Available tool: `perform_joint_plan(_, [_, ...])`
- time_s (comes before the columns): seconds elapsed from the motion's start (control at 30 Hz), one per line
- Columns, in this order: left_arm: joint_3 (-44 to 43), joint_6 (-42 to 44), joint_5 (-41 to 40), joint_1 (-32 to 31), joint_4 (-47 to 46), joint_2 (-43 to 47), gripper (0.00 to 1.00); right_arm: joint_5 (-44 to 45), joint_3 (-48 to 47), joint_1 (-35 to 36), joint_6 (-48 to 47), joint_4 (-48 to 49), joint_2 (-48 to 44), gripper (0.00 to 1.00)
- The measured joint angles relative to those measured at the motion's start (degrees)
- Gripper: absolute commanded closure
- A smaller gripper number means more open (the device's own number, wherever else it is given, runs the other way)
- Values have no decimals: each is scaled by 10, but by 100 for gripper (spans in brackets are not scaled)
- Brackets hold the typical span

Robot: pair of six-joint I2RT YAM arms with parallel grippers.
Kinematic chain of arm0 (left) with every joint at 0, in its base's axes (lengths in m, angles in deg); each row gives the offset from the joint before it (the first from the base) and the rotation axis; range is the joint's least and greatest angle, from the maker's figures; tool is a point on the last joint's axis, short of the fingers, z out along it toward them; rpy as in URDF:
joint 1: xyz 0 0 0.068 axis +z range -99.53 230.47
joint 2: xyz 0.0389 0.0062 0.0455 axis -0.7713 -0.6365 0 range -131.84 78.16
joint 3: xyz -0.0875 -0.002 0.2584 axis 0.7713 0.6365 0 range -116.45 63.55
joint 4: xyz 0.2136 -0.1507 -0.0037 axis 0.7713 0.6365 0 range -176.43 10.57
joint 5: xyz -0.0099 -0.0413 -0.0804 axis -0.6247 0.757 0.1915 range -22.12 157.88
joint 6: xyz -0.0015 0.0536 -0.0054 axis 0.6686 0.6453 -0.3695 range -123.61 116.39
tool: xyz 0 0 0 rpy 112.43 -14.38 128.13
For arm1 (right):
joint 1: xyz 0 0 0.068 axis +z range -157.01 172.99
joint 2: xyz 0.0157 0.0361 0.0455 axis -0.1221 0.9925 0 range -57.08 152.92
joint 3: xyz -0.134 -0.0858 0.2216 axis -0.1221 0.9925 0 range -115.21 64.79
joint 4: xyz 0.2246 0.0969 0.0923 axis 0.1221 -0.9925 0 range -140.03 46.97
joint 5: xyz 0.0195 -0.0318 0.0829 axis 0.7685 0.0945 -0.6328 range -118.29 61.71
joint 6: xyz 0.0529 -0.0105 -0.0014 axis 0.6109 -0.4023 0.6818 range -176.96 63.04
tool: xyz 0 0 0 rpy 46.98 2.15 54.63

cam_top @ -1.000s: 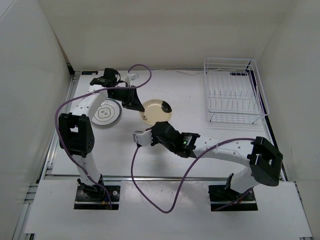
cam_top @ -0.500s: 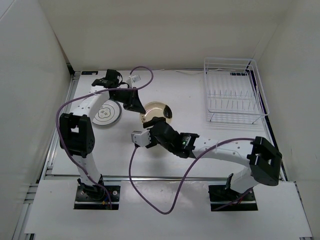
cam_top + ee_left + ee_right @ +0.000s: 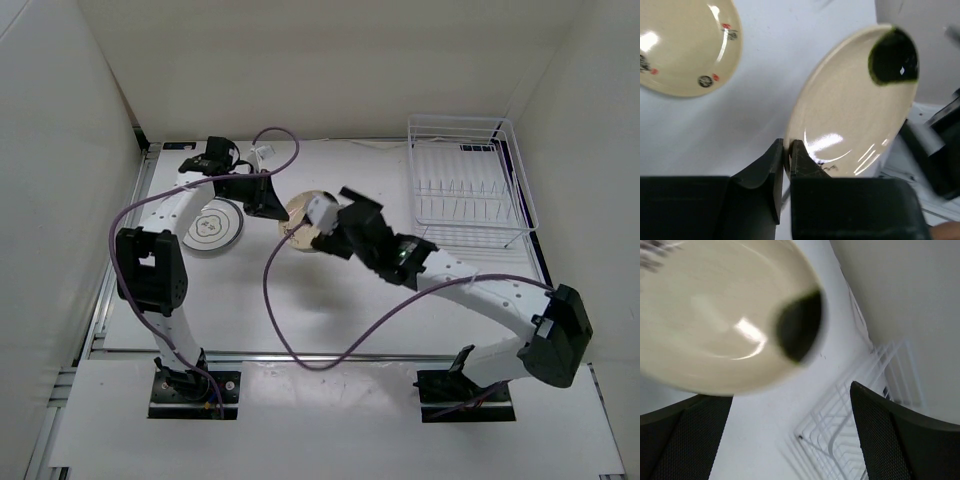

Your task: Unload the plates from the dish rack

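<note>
The beige plate in my left gripper goes over the marked beige plate next and comes down onto that plate.
The beige plate with a dark patch is pinched at its rim by my left gripper, which is shut on it; the plate looks tilted off the table. My right gripper hovers just right of this plate, jaws wide open with nothing between them. The plate fills the upper left of the right wrist view. A white plate with small centre marks lies flat on the table to the left. The white wire dish rack stands at the back right and shows no plates.
White walls close in on the table at the left, back and right. Purple cables loop from both arms over the table's front half. One corner of the dish rack shows below my right gripper.
My right gripper has opened wide and swung from the near side of the beige plate up to its right side. The left gripper stays shut on the plate's rim.
</note>
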Motion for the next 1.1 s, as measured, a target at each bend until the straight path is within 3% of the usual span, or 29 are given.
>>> perform_joint_plan(0.23, [-34,33,-41,-2,14,-30,90,-67,-61,-230,191,-73,-61,0])
perform_joint_plan(0.5, [-64,46,-66,-9,28,-104,90,-172,-2,-345,284,-118,-154,0])
perform_joint_plan(0.77, [-223,43,-98,-2,38,-208,90,-275,1,-533,378,-159,-155,0])
perform_joint_plan(1.1, [-261,41,-94,37,32,-266,90,-341,1,-594,423,-169,-177,0])
